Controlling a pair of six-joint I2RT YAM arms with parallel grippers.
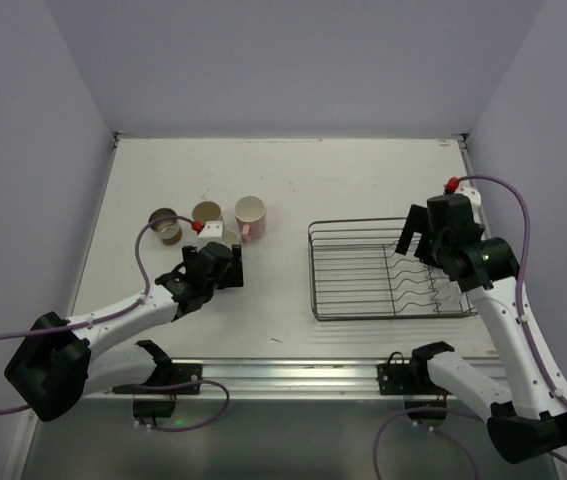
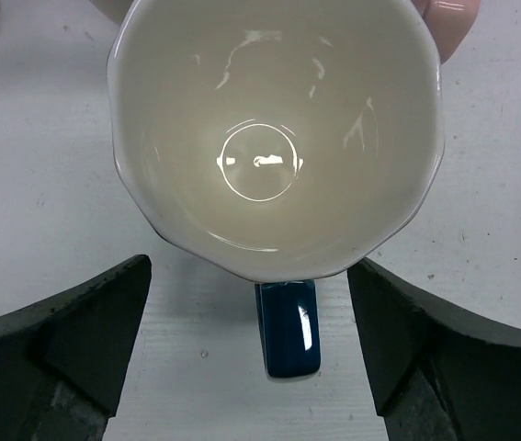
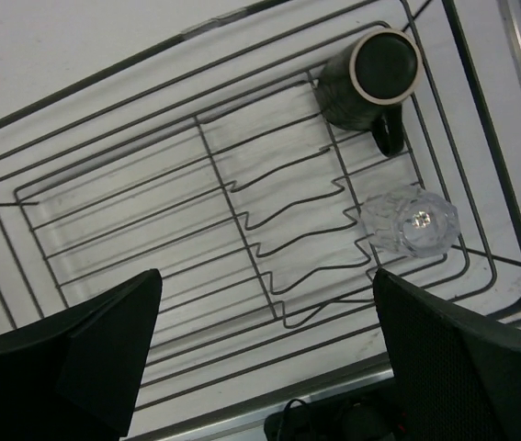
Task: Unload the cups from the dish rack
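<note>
The dark green mug (image 3: pixel 367 84) still sits below my right gripper in the rack (image 3: pixel 150 184). My right gripper will next move down and toward the right in the wrist view, around the mug.
A blue mug (image 2: pixel 278 138) with a cream inside stands upright on the table, its blue handle (image 2: pixel 288 331) pointing to the front between my left gripper's (image 2: pixel 249 280) open jaws, which do not touch it. In the top view my left gripper (image 1: pixel 225 262) covers this mug. A beige mug, a metal cup (image 1: pixel 166 225) (image 1: pixel 207 212) and a pink mug (image 1: pixel 250 215) stand just beyond. The wire dish rack (image 1: pixel 363 270) lies at the right. My right gripper (image 3: pixel 267 276) hangs open and empty above the dish rack (image 3: pixel 150 184), which holds a dark green mug (image 3: pixel 370 78).
A clear glass (image 3: pixel 412 220) sits in the rack near the dark mug. The pink mug's edge (image 2: pixel 448 23) is close beside the blue mug. The aluminium rail (image 1: pixel 293 375) runs along the near table edge. Grey walls enclose the table.
</note>
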